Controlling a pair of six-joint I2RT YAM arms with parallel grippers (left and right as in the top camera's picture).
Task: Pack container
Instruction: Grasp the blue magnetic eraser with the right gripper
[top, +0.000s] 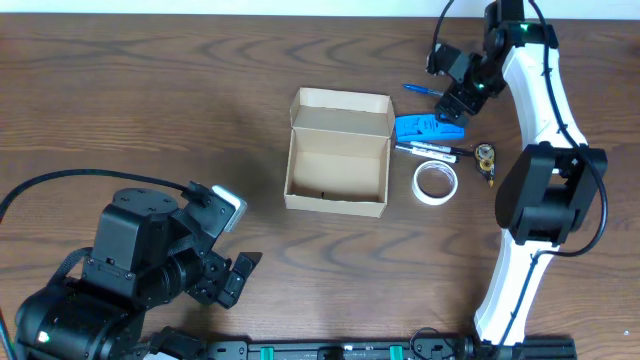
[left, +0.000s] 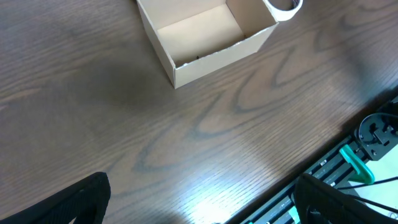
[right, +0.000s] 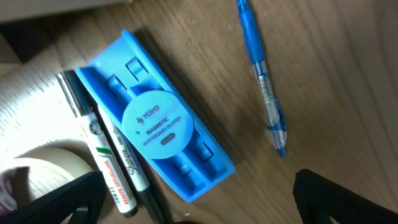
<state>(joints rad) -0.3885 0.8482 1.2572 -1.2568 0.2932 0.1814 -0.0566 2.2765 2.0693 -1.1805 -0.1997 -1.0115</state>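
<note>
My right gripper should move down and to the left in the overhead view next and turn while over the duster's round middle (top: 428, 127) (right: 157, 125), because the duster lies at a slant to the gripper's fingers.
The tan cardboard container (top: 336, 152) stands open and empty in the middle of the table, its flap lid up at the back; it also shows in the left wrist view (left: 205, 37). To its right lie a blue whiteboard duster (top: 428, 127) (right: 155, 143), two markers (top: 432, 151) (right: 115, 168), a white tape roll (top: 436, 182) and a blue pen (top: 420, 89) (right: 261, 87). My right gripper (top: 455, 105) (right: 199, 199) is open, hovering just above the duster's near end. My left gripper (top: 235, 275) (left: 202, 199) is open and empty near the front edge.
A small black-and-yellow object (top: 486, 155) lies right of the markers. The right arm's white links (top: 535, 200) rise along the table's right side. A black rail (left: 348, 168) runs along the front edge.
</note>
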